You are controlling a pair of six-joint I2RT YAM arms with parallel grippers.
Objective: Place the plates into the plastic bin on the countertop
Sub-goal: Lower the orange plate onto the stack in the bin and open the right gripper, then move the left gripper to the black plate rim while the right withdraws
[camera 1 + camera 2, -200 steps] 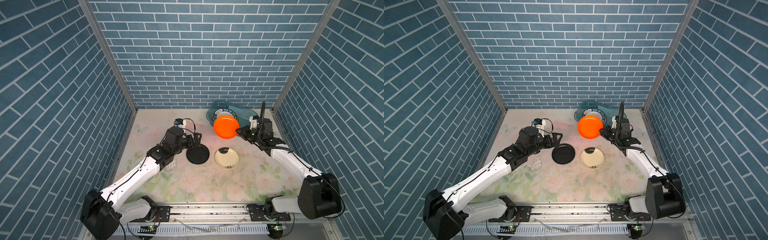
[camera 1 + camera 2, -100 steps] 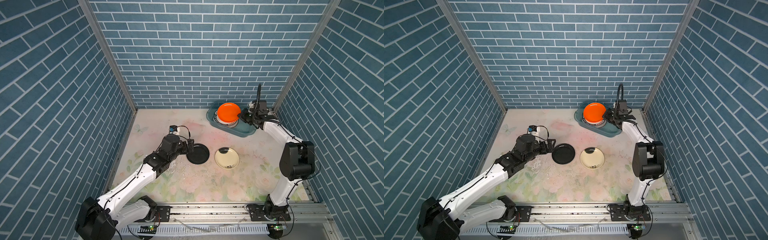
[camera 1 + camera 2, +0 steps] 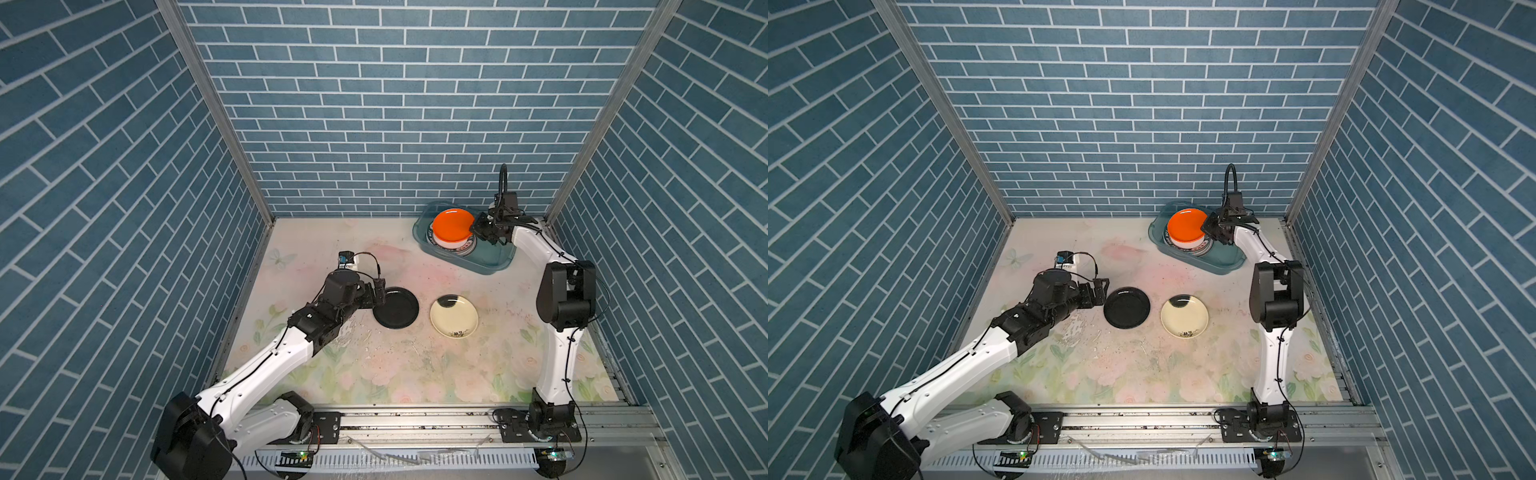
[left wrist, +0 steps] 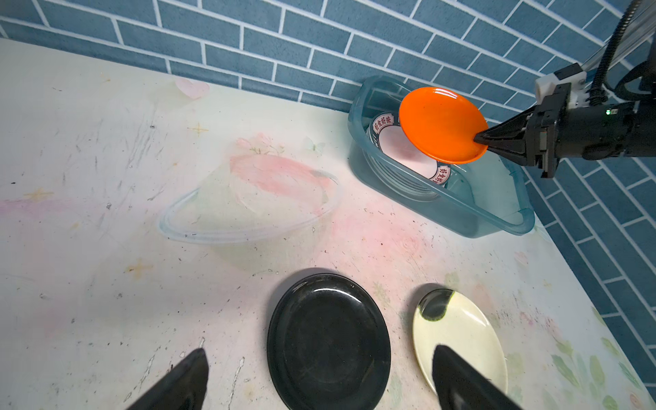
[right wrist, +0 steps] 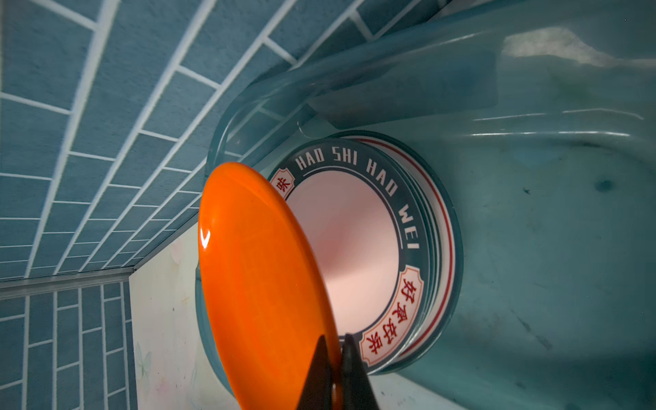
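The orange plate [image 5: 259,284] hangs tilted just above the stack. Its rim comes down in my right gripper toward the top white plate [image 5: 351,239] next and gets released there.
My right gripper [image 5: 335,349] is shut on the rim of the orange plate [image 5: 259,284], which it holds tilted just above a stack of white plates [image 5: 355,241] with printed rims. That stack sits in the far end of the teal plastic bin [image 3: 490,270] at the back right of the countertop [image 3: 332,249]. The black plate [image 3: 395,307] and the cream plate [image 3: 454,316] with a black blot lie side by side mid-counter. My left gripper [image 3: 377,293] is open, well above the counter near the black plate's left edge; in the left wrist view its fingers [image 4: 191,376] straddle the black plate [image 4: 328,340].
Blue brick walls close in the back and both sides, and the bin stands near the back right corner. A grey metal rail [image 3: 415,424] runs along the front edge. A faint oval ring mark [image 4: 248,213] shows on the countertop.
The right arm carried the orange plate back from over the counter to above the stack in the bin. The left gripper dropped lower beside the black plate's left edge.
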